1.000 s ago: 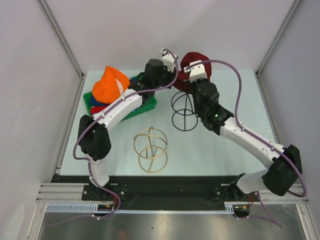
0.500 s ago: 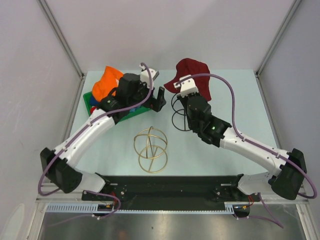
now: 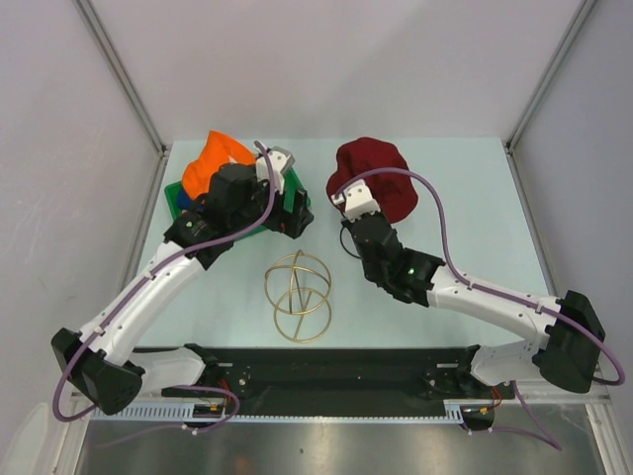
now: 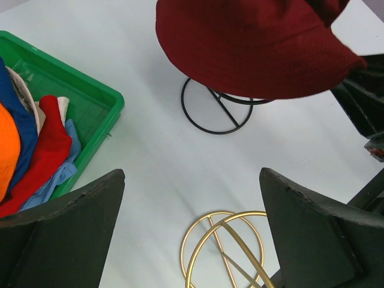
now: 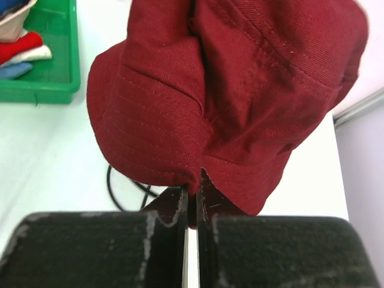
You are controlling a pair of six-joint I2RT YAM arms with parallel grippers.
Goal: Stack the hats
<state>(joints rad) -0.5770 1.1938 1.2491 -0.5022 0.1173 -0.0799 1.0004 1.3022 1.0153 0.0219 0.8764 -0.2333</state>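
I will next use my right gripper to lower the maroon hat's brim [image 5: 180, 174] over the black wire globe frame [image 4: 215, 111], and then I will open that gripper.
A maroon hat [image 3: 374, 178] drapes over the black wire globe frame [image 4: 215, 111] at the table's back middle. My right gripper [image 5: 193, 191] is shut on the near edge of that hat's brim [image 5: 180, 174]. My left gripper [image 3: 295, 208] hangs wide open and holds nothing, above the table between the green tray and the maroon hat [image 4: 252, 42]. An orange hat [image 3: 211, 164] tops a heap of hats in the tray. In the left wrist view that heap shows a red hat [image 4: 51, 141], a navy one [image 4: 15, 117] and a light blue one [image 4: 65, 174].
The green tray [image 4: 90, 90] stands at the back left, partly under my left arm. A gold wire globe frame [image 3: 297, 297] stands in the near middle, also below my left fingers [image 4: 225, 249]. Metal posts and walls frame the table.
My left gripper opened and drew back from the maroon hat toward the tray. My right arm pulled the maroon hat down over the black frame.
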